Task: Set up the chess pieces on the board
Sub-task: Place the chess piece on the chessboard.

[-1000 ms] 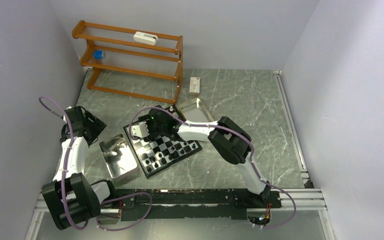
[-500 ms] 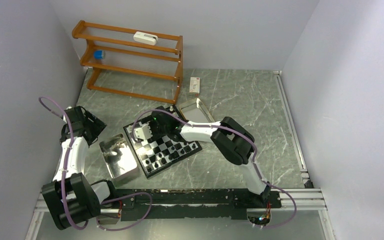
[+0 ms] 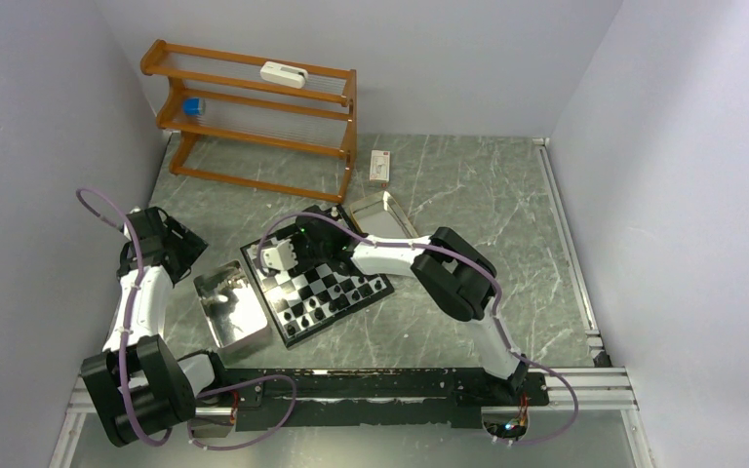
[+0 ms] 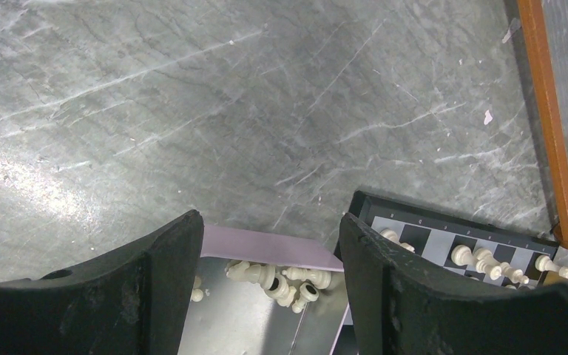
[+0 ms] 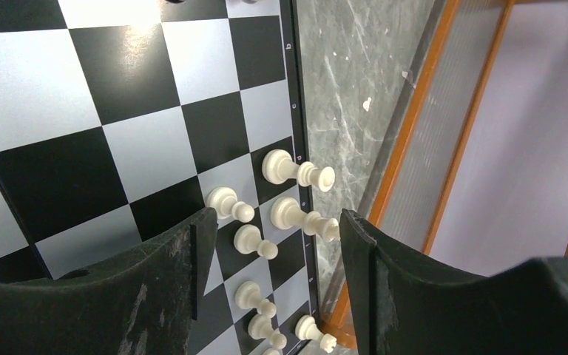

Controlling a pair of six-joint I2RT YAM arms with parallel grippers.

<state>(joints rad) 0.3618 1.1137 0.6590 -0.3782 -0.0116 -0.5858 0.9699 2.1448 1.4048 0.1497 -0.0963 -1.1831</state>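
My left gripper moves down and to its right in the top view next, onto one of the toppled white pieces in the tray (image 3: 229, 278) (image 4: 275, 284).
The board (image 3: 320, 289) lies slanted at the table's middle, with black chess pieces (image 3: 351, 290) along its near side. Over its far-left corner hovers my right gripper (image 3: 281, 261), open. In the right wrist view, several white chess pieces (image 5: 255, 242) stand in two rows at the board's edge (image 5: 296, 111), some of them between my open right gripper (image 5: 275, 219) fingers, none touched. My left gripper (image 3: 187, 252) is open to the left of the board. In the left wrist view, loose white pieces (image 4: 277, 278) lie toppled in a metal tray (image 4: 244, 325) between the left gripper (image 4: 270, 222) fingers.
The metal tray (image 3: 234, 317) touches the board's left side. A second metal tray (image 3: 382, 216) sits behind the board, with a small box (image 3: 379, 168) beyond it. A wooden rack (image 3: 254, 117) stands at the back left, close to the board's far corner (image 5: 407, 148).
My right gripper has drifted slightly toward the right over the board's corner, still open. The left arm has not moved.
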